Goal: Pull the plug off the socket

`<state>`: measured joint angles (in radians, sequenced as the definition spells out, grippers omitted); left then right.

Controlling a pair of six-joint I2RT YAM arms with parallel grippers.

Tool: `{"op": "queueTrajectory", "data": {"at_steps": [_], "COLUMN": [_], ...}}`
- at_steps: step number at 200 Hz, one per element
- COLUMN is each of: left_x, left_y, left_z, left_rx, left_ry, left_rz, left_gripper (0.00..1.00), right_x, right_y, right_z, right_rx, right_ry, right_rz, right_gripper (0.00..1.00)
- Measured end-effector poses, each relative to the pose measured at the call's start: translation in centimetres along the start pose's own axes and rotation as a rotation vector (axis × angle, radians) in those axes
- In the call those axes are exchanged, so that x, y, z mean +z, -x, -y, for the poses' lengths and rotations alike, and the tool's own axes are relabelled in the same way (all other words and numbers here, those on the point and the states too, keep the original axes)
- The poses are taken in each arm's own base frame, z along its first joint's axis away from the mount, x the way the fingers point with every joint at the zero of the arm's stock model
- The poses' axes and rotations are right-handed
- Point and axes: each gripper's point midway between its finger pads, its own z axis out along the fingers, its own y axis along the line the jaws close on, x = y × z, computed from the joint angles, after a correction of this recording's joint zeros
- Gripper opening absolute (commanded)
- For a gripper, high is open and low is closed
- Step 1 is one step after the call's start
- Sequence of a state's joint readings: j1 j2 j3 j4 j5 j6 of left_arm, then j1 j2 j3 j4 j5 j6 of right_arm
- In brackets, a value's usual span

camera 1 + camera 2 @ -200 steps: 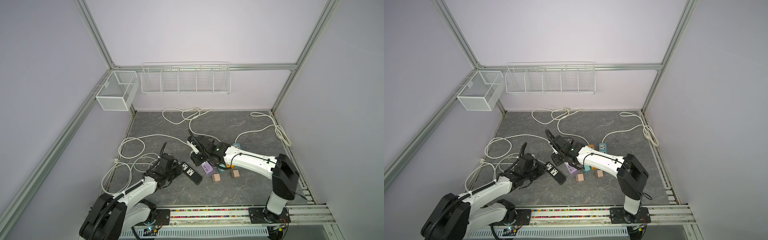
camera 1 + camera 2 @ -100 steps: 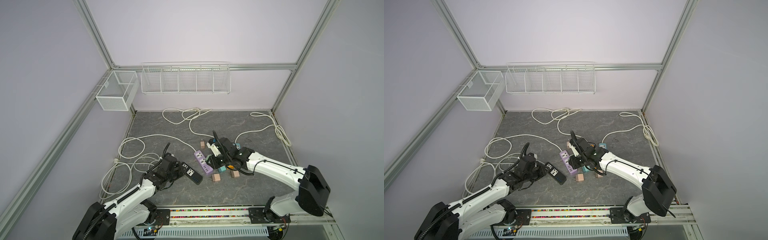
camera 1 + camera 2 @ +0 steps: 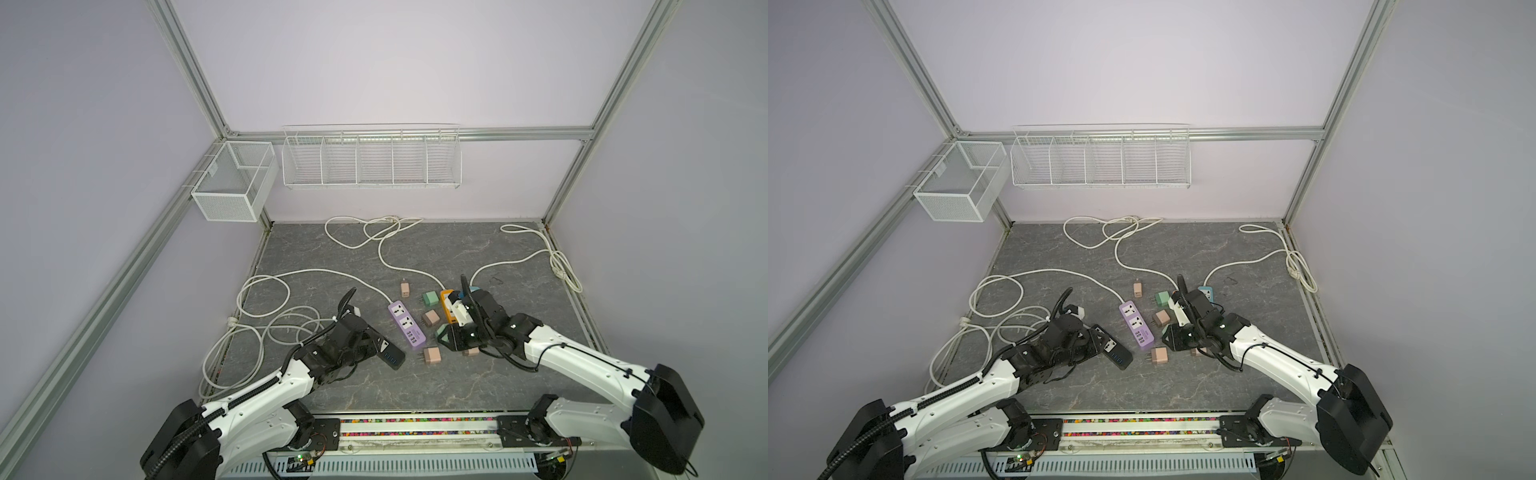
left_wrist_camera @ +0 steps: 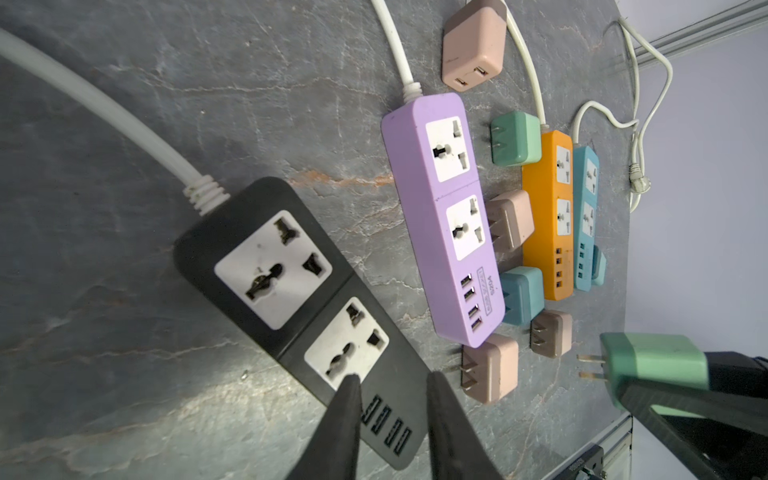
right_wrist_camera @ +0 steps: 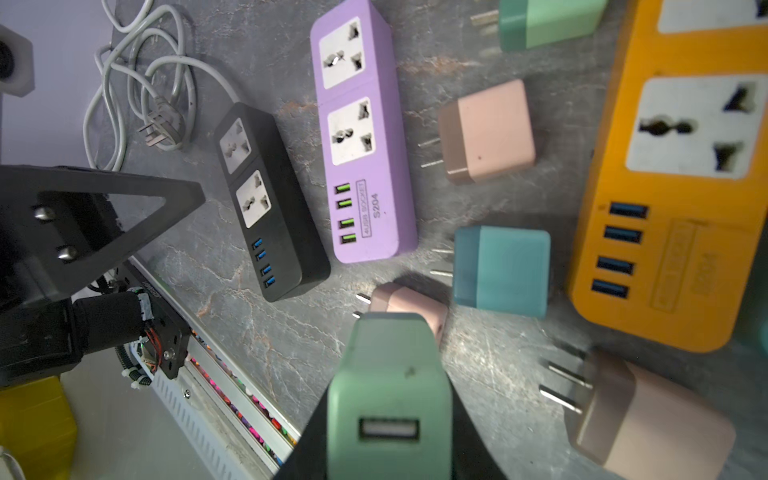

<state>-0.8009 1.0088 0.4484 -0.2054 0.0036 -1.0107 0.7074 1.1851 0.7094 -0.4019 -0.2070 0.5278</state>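
My right gripper will next pull back, go down and let go of the green plug [image 3: 442,332] on bare tabletop between the near pink plugs, below and back from it, away from every socket strip.
My right gripper [image 5: 388,415] is shut on a green plug [image 5: 390,395], held just above the table with its two prongs bare. Both top views show that green plug [image 3: 442,332] [image 3: 1169,332] right of the purple socket strip [image 3: 407,324], touching no strip. The purple socket strip [image 5: 361,137] has both sockets empty. My left gripper [image 4: 392,378] hovers over the USB end of the black socket strip [image 4: 291,282], jaws slightly apart, nothing between them. In a top view the left gripper [image 3: 365,340] sits at the black socket strip [image 3: 384,349].
An orange strip [image 4: 548,216] and a blue strip [image 4: 586,216] lie beyond the purple one. Several loose pink, green and teal plugs [image 5: 503,270] lie between the strips. White cords [image 3: 266,316] loop over the left and back. Wire baskets [image 3: 370,162] hang on the back wall.
My right arm has swung from over the purple strip to the right and nearer the front, carrying the green plug. My left gripper stayed by the black strip, jaws slightly wider.
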Motion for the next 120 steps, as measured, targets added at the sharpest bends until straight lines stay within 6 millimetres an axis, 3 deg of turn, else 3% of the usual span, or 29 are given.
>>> {"op": "queueTrajectory", "data": {"at_steps": [62, 120], "left_x": [0.9, 1.6], "left_y": [-1.1, -1.0], "left_z": [1.3, 2.0], "left_rx": [0.039, 0.039], "left_ry": [0.008, 0.016], "left_rz": [-0.019, -0.026], "left_gripper": [0.32, 0.32], "right_x": [0.0, 1.6], "right_y": [-2.8, -5.0], "right_z": [2.4, 3.6], "right_rx": [0.106, 0.18], "right_ry": [0.011, 0.032], "right_rz": [-0.03, -0.063], "right_gripper": [0.21, 0.23]}}
